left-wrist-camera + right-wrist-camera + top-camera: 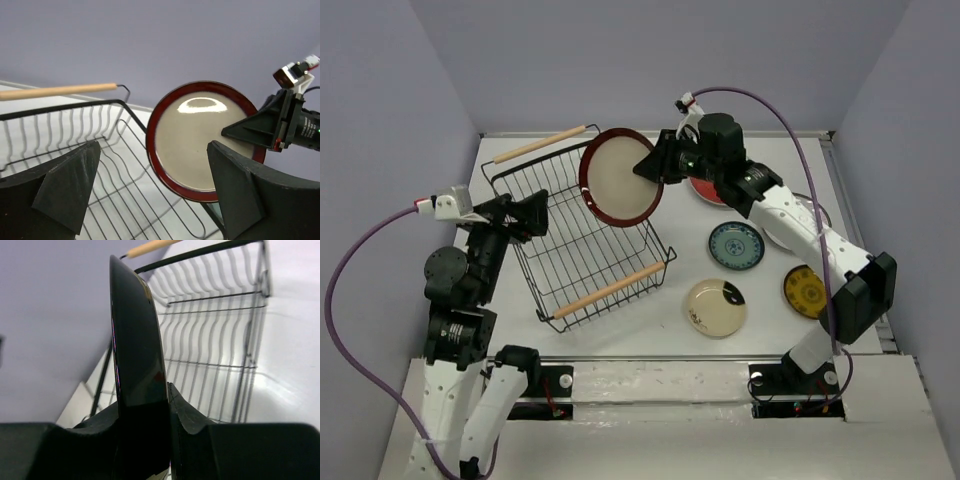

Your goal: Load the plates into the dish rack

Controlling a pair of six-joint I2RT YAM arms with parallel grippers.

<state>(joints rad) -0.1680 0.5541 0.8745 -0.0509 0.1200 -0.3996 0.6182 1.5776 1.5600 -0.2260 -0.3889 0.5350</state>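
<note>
My right gripper is about to move down and to its left in the top view to the rack's empty far corner (586,148) (257,270), and it will turn the tilted plate upright.
My right gripper (653,163) is shut on the rim of the maroon-rimmed beige plate (618,180) and holds it on edge, tilted, above the far right corner of the black wire dish rack (578,250). In the right wrist view the plate (136,340) is edge-on and dark between my fingers, with the rack (215,340) beyond. My left gripper (534,216) is open and empty at the rack's left rim. Its view shows the plate (197,142) over the rack (100,165).
On the table right of the rack lie the teal-blue plate (736,245), the cream plate with a black mark (715,307) and the yellow plate (807,291). The red floral plate (703,190) and a white plate (816,213) are partly hidden under my right arm.
</note>
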